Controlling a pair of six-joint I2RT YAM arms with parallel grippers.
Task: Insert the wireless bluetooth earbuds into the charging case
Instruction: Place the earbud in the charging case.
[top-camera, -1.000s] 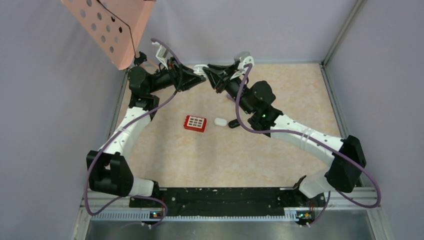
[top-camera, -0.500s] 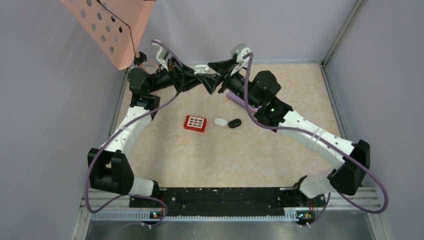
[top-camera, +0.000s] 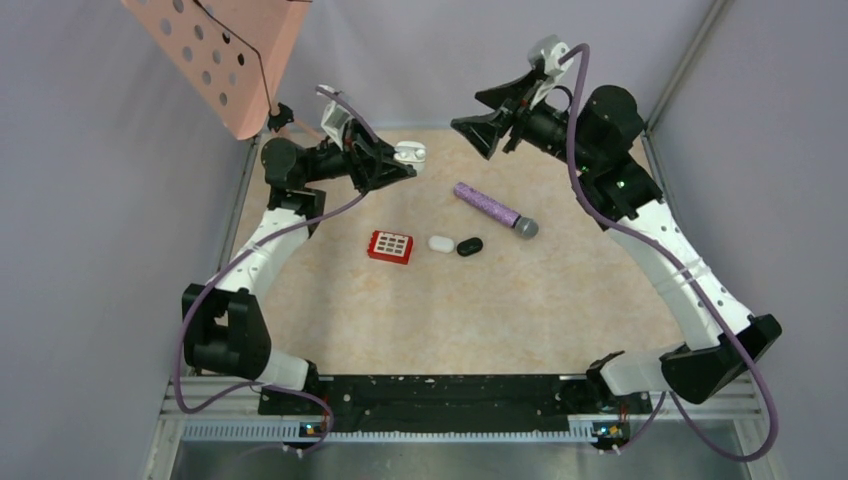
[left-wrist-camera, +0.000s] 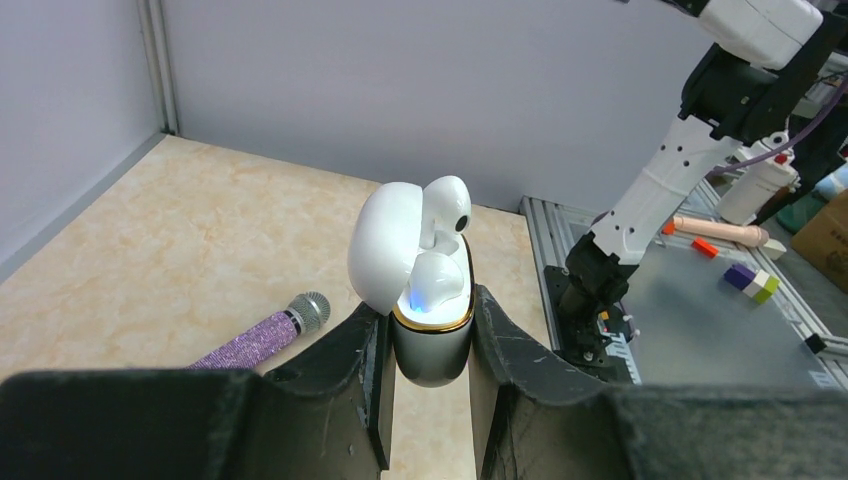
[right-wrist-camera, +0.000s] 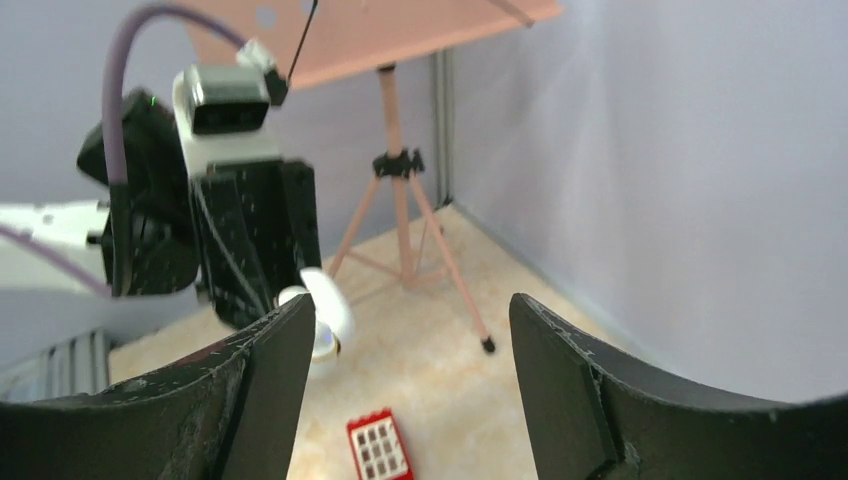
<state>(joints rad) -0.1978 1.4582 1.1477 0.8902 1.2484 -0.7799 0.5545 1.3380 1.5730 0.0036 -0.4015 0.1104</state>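
The charging case (top-camera: 409, 153) goes down with my left gripper next for release on the bare tabletop past the white oval case, below the gripper and back toward my base.
My left gripper (left-wrist-camera: 430, 345) (top-camera: 404, 160) is shut on the body of the charging case (left-wrist-camera: 432, 350) (top-camera: 409, 153), a white case with a gold rim held upright above the table. Its lid (left-wrist-camera: 385, 250) is hinged open to the left. Two white wireless bluetooth earbuds are in it: one (left-wrist-camera: 440, 282) lies low in its well over a blue light, the other (left-wrist-camera: 447, 205) stands higher above the rim. My right gripper (top-camera: 482, 112) (right-wrist-camera: 412, 325) is open, holds nothing, and hangs raised to the right of the case (right-wrist-camera: 328, 322).
A purple microphone (top-camera: 495, 208) (left-wrist-camera: 262, 335) lies right of the case. A red gridded block (top-camera: 390, 246) (right-wrist-camera: 380, 448), a white oval case (top-camera: 440, 243) and a black oval case (top-camera: 469, 246) lie mid-table. A pink music stand (top-camera: 225, 55) on a tripod (right-wrist-camera: 405, 215) occupies the back left corner.
My right gripper has opened and pulled back up and to the right, away from the case. The microphone now shows from under the right arm. The left gripper still holds the case.
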